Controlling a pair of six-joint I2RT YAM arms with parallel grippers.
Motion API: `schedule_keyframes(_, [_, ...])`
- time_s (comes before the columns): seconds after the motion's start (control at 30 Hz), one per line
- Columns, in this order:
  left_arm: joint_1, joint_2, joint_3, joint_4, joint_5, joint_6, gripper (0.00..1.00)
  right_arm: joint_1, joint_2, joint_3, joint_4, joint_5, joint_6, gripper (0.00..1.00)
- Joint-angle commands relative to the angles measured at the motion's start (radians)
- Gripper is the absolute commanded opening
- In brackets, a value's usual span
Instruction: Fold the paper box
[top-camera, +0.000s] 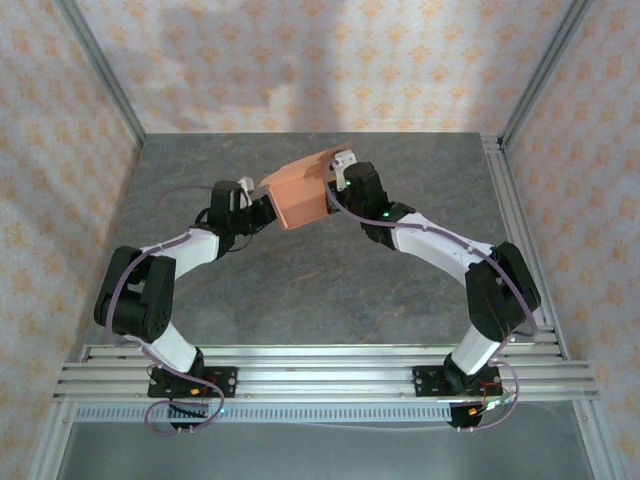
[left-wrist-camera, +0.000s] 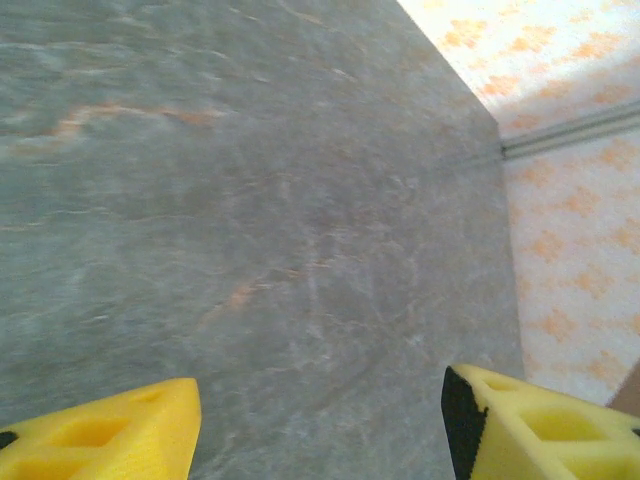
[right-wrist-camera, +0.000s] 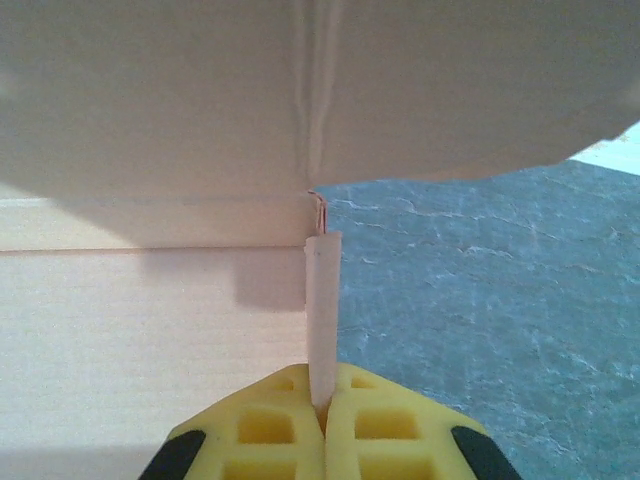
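My right gripper should bring the paper box (top-camera: 300, 192) down onto the middle of the table next, and then it should release the box's right side.
The paper box (top-camera: 300, 192) is a salmon-orange, partly formed box held up above the middle of the table. In the right wrist view its pale panels (right-wrist-camera: 150, 320) fill the top and left, and a thin flap (right-wrist-camera: 322, 310) runs edge-on down into my right gripper (right-wrist-camera: 323, 412), which is shut on it. From above, the right gripper (top-camera: 338, 176) sits at the box's right side. My left gripper (top-camera: 260, 207) is at the box's left side; its yellow fingers (left-wrist-camera: 110, 435) stand wide open around bare table, and a brown sliver of the box (left-wrist-camera: 630, 392) shows at the right edge.
The grey stone-patterned table (top-camera: 320, 280) has patterned walls at the back and sides. An aluminium rail (top-camera: 515, 210) runs along the right edge. Rails (top-camera: 320, 370) by the arm bases cross the near edge.
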Motion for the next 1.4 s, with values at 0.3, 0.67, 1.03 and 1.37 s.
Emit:
schedule_keyframes(0.3, [0.064, -0.162, -0.077, -0.194, -0.261, 0.068, 0.67, -0.025, 0.106, -0.07, -0.05, 0.13, 0.123, 0.0])
schedule_keyframes(0.67, [0.067, -0.213, -0.031, -0.301, -0.299, 0.145, 0.69, 0.023, 0.236, -0.076, -0.189, 0.32, 0.162, 0.0])
schedule_keyframes(1.03, [0.075, -0.238, -0.005, -0.361, -0.31, 0.194, 0.7, 0.047, 0.343, -0.012, -0.276, 0.401, 0.188, 0.07])
schedule_keyframes(1.37, [0.076, -0.237, 0.008, -0.369, -0.298, 0.211, 0.72, 0.03, 0.211, -0.018, -0.26, 0.326, 0.2, 0.43])
